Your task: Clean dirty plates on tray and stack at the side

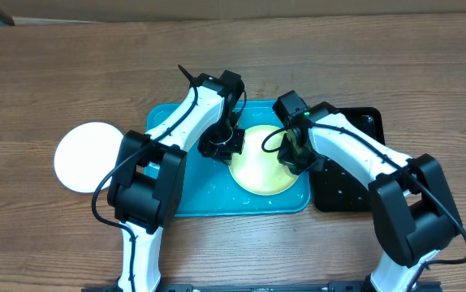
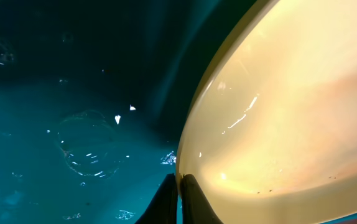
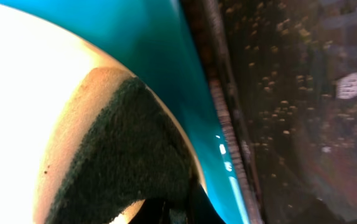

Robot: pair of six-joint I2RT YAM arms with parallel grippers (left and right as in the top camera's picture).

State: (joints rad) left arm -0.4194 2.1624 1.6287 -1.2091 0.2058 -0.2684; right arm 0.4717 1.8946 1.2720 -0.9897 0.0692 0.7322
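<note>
The plate in my left gripper moves to the left in the overhead view next and gets released on the teal tray's empty part (image 1: 201, 170) (image 2: 73, 140).
A pale yellow-green plate (image 1: 259, 166) lies tilted on the teal tray (image 1: 192, 203). My left gripper (image 1: 221, 146) is shut on the plate's left rim; the left wrist view shows the jaws (image 2: 180, 190) pinching the rim of the plate (image 2: 290, 106) over the wet tray (image 2: 73, 93). My right gripper (image 1: 295, 154) is shut on a dark green and tan sponge (image 3: 116, 155) and presses it on the right side of the plate (image 3: 17, 93). A white plate (image 1: 91, 156) lies on the table to the left of the tray. No other plate shows.
A black tray (image 1: 351, 174) stands right of the teal tray, touching it; the right wrist view shows it speckled (image 3: 303, 93). Both arms reach over the teal tray. Bare wooden table (image 1: 38, 81) surrounds the trays.
</note>
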